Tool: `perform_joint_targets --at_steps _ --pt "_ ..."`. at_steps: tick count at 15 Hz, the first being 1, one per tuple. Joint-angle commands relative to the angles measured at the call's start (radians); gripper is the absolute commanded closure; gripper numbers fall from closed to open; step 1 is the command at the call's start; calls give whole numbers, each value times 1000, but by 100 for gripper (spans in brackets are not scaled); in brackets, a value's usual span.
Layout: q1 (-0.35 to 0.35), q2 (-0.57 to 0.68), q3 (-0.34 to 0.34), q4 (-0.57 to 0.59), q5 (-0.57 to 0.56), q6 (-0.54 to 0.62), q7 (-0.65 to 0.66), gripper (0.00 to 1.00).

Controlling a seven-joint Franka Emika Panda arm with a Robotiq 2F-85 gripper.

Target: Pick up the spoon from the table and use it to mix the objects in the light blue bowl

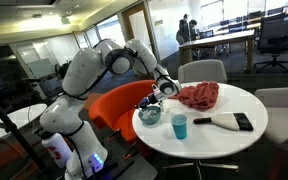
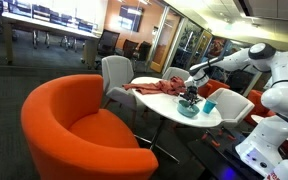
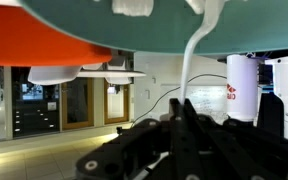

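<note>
The gripper lifts from the bowl next, moves outward, lowers and releases the spoon [image 3: 194,60], since bare table lies outward of it between the bowl and red cloth.
The light blue bowl [image 1: 150,116] stands near the edge of the round white table [image 1: 209,143]; it also shows in the other exterior view [image 2: 188,111]. My gripper [image 1: 162,92] hangs just above the bowl. The wrist view stands upside down: my gripper [image 3: 184,112] is shut on a slim white spoon [image 3: 194,60], whose tip reaches into the teal bowl [image 3: 84,30]. Small whitish pieces [image 3: 134,8] lie in the bowl.
A bright blue cup [image 1: 179,127] stands beside the bowl. A red cloth [image 1: 198,95] lies at the table's back. A white tool with a black handle [image 1: 226,121] lies to the side. An orange armchair [image 2: 74,125] and grey chairs surround the table.
</note>
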Motion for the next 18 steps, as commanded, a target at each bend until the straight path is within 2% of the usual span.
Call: perform_joint_targets --at_steps 1,3,4,7,10,12,14,17,18 --pt "120 -103 -129 -39 74 72 -25 99" --pt "167 -139 -185 -57 120 105 -38 99" --pt "96 -125 -113 -70 82 147 -4 99" --pt "72 -149 -81 -97 82 243 -3 99" --pt "1 -139 7 -115 64 320 -3 99" --pt "-47 -118 65 -117 49 321 -3 99" --pt "-79 -108 100 -117 38 272 -3 99" --pt "-66 -127 73 -124 47 175 25 99" --pt "49 -183 -52 -123 130 139 3 99"
